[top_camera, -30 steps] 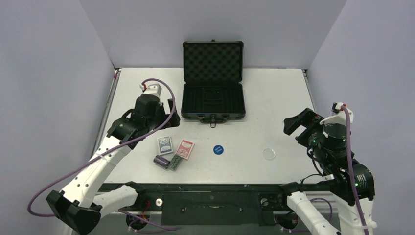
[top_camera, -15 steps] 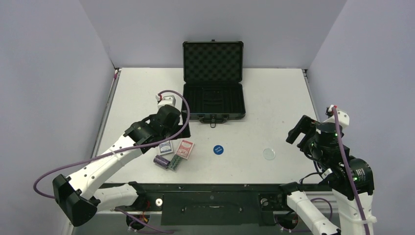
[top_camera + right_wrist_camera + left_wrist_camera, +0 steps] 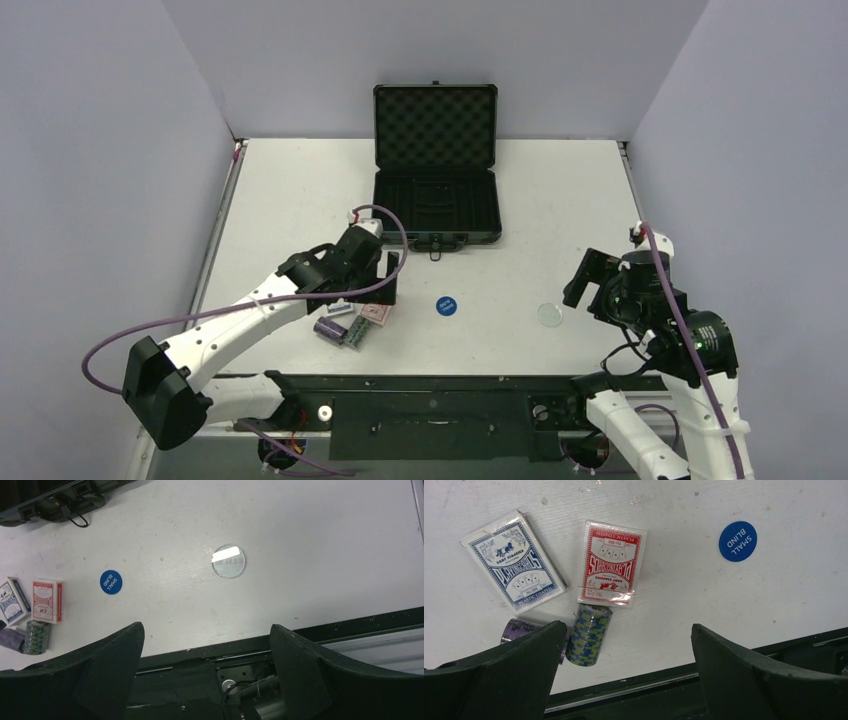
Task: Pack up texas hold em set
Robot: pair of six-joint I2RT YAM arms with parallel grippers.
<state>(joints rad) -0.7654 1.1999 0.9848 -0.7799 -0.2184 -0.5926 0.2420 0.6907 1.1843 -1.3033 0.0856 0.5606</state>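
The left gripper lowers outward over the red card deck (image 3: pixel 377 313) (image 3: pixel 611 562) next, since it lies below and outward with bare tabletop beside its long sides for finger room.
The black case (image 3: pixel 435 200) stands open at the back of the table, its foam-lined lid upright. In the left wrist view, a blue card deck (image 3: pixel 513 568) and a red card deck (image 3: pixel 611 562) lie side by side. Below them lie a green-and-blue chip stack (image 3: pixel 589 635) and a purple chip stack (image 3: pixel 519 629) on their sides. My left gripper (image 3: pixel 628 627) hovers open above them, holding nothing. A blue disc (image 3: pixel 446 305) lies mid-table. A clear disc (image 3: pixel 228 561) lies right of it. My right gripper (image 3: pixel 206 627) is open and empty, near that clear disc.
The table's black front rail (image 3: pixel 430 382) runs just below the chips and discs. The case's handle (image 3: pixel 435 247) points toward the arms. Grey walls enclose the table (image 3: pixel 290 190) on three sides.
My left arm has swung right and toward the front, from beside the case to over the decks. My right gripper has moved left toward the clear disc.
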